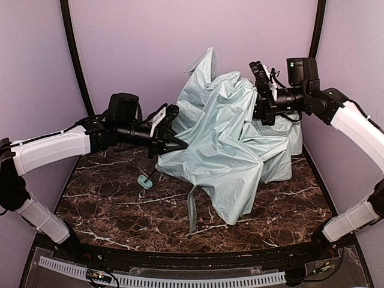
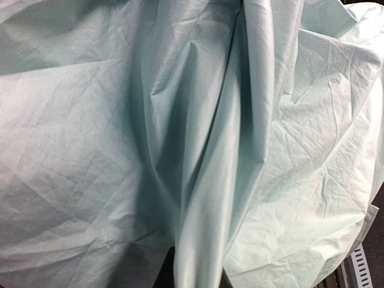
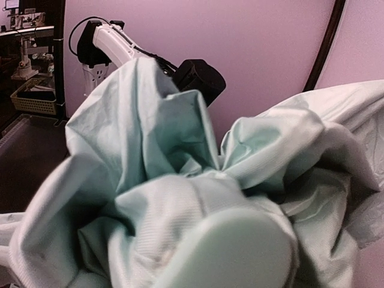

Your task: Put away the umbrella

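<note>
The canopy is still raised, so I need to lower my left gripper to the bare tabletop beside the mint handle [image 1: 144, 182] below and release the fold.
The umbrella [image 1: 231, 150] lies half open as a crumpled pale mint canopy over the middle and back of the table. Its small mint handle [image 1: 144, 182] rests on the table at the end of the thin black shaft [image 1: 154, 173]. A fabric strap [image 1: 192, 210] hangs off the front. My left gripper [image 1: 180, 144] is shut on a fold of the canopy's left edge; the fold [image 2: 204, 240] runs between the dark fingers [image 2: 161, 278]. My right gripper [image 1: 257, 93] holds the canopy's raised top at the back right; fabric and a rounded mint part [image 3: 240, 252] hide its fingers.
The dark marble table [image 1: 120, 210] is ringed by purple walls with two black curved poles [image 1: 75, 57]. A white perforated strip [image 1: 180, 281] runs along the near edge. The left arm [image 3: 114, 42] shows behind the canopy in the right wrist view.
</note>
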`<state>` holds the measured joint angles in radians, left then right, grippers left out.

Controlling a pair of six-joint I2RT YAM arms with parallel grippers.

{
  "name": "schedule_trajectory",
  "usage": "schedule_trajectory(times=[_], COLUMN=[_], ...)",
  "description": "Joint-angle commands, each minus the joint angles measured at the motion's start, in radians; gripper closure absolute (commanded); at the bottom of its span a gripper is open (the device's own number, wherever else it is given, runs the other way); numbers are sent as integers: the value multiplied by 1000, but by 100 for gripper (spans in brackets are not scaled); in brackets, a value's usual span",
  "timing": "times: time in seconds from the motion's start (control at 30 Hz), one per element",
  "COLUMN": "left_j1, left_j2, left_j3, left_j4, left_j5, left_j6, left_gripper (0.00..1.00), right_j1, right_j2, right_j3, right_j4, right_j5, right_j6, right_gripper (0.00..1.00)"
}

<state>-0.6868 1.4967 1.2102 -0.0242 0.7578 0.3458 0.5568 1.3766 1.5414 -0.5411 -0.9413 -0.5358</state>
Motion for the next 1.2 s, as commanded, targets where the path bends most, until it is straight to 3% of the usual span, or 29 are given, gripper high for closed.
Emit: schedule_trajectory(times=[0.0,0.17,0.2,0.23,0.27,0.47,0.67,0.8,1.0,1.17], left_j1=[4,-2,-2,-3,-2,2,3,2,-5,-34], left_j2=[-132,-135,-138,-142,-150,-163,-126,-156,-209,-125], left_j3=[102,96,72,54,8,-86,-20,3,75,145], left_j4=[-3,-70,-76,-81,-102,-79,-223,-281,-461,-648], left_j5=[-176,-265,-286,-302,-335,-514,-805,-911,-875,-856], left_j6=[-51,-20,-13,-3,15,10,59,110,246,285], left_gripper=[98,100,100,100,100,100,100,100,100,100], right_j1=[51,103,108,109,107,12,-40,-41,-42,-40], right_j2=[-22,-44,-40,-37,-41,-124,-204,-231,-214,-196], right_j3=[-175,-424,-451,-469,-482,-573,-663,-668,-646,-578], right_j4=[143,615,663,694,668,590,511,441,396,339], right_j5=[92,70,76,84,119,253,393,475,487,454], right_j6=[187,396,421,445,449,505,548,540,544,541], right_gripper=[100,100,95,84,55,2,0,0,1,6])
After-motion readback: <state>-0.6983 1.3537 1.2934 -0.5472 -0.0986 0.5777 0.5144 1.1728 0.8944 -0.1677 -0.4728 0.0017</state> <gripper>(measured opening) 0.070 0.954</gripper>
